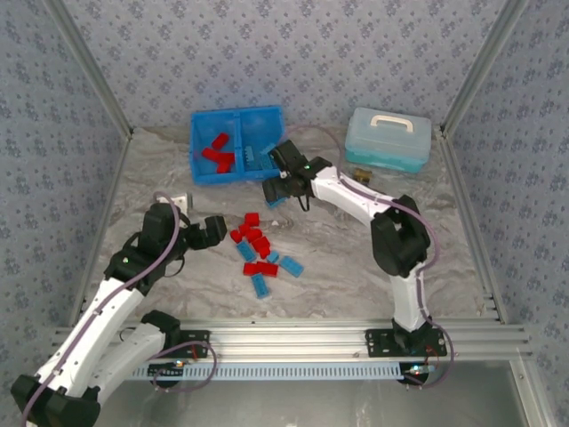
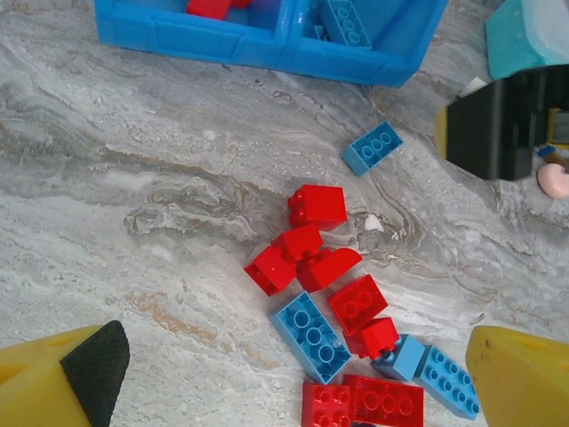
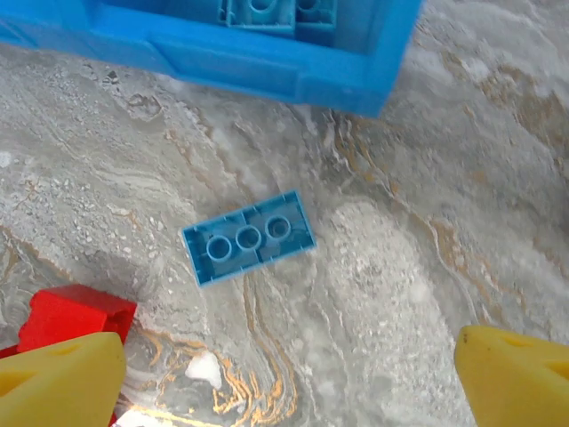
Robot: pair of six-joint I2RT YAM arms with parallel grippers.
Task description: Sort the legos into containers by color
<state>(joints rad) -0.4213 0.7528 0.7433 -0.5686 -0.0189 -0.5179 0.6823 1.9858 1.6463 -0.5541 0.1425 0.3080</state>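
I will lower my right gripper onto the lone blue lego [image 3: 249, 237], with my fingers going past both short ends of the lego, because the lego lies clear of the pile and the bin's side.
A loose pile of red and light blue legos [image 1: 258, 253] lies mid-table. The blue bin [image 1: 194, 147] holds red legos [image 1: 216, 153] in its left compartment and blue legos [image 1: 256, 153] in its right. My right gripper [image 3: 284, 374] hangs open above a single blue lego [image 3: 249, 237] lying studs-down on the table, just in front of the bin wall [image 3: 267, 67]; nothing is between its fingers. My left gripper [image 2: 302, 382] is open to the left of the pile [image 2: 338, 302], touching none of it. The lone blue lego [image 2: 372, 147] lies between pile and bin [image 2: 267, 40].
A pale teal lidded case [image 1: 389, 138] stands at the back right. A pink ball [image 2: 556, 181] sits beyond the right arm. Patterned walls close in the table on three sides.
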